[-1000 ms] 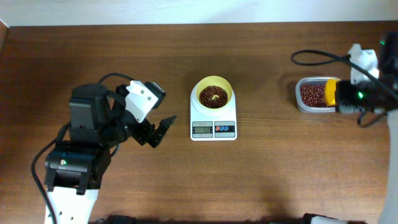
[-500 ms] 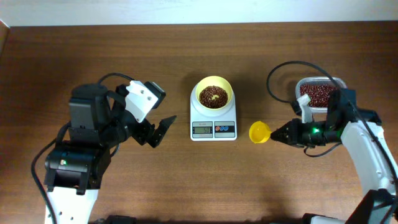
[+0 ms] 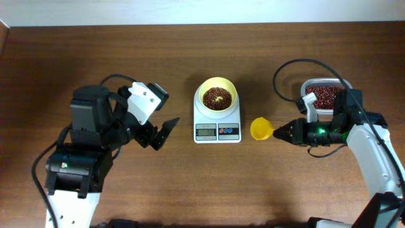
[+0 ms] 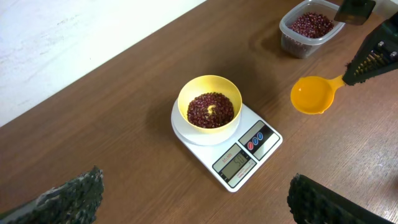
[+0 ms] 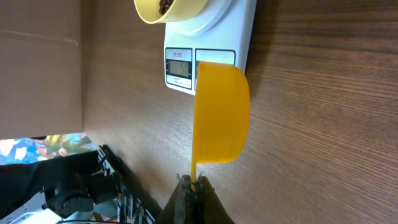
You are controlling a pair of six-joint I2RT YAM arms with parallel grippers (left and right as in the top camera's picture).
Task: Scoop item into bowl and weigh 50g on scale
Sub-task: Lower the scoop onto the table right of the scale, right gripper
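My right gripper lowers the empty scoop back, away from the scale, to the bare table (image 3: 280, 152) (image 5: 300, 149) next, since the beans in the bowl already weigh about 50 g.
The pale yellow bowl (image 3: 218, 96) holds a heap of red-brown beans (image 3: 217, 98) and sits on the white scale (image 3: 217, 124). Bowl (image 4: 209, 110), beans (image 4: 211, 109) and scale (image 4: 235, 160) also show in the left wrist view. My right gripper (image 3: 280, 132) is shut on the handle of the yellow scoop (image 3: 261, 128), whose empty cup hangs just right of the scale. The right wrist view shows the scoop (image 5: 221, 116) in front of the scale (image 5: 208, 57) and the bowl's rim (image 5: 168, 11). My left gripper (image 3: 159, 133) is open and empty, left of the scale.
A clear plastic tub (image 3: 320, 95) with more beans stands at the far right, behind the right arm; it also shows in the left wrist view (image 4: 311, 29). A black cable (image 3: 297, 66) loops over the table near the tub.
One second ago the right gripper held the scoop by the tub. It has since swung left and now holds the scoop close to the scale's right side. Left arm unmoved.
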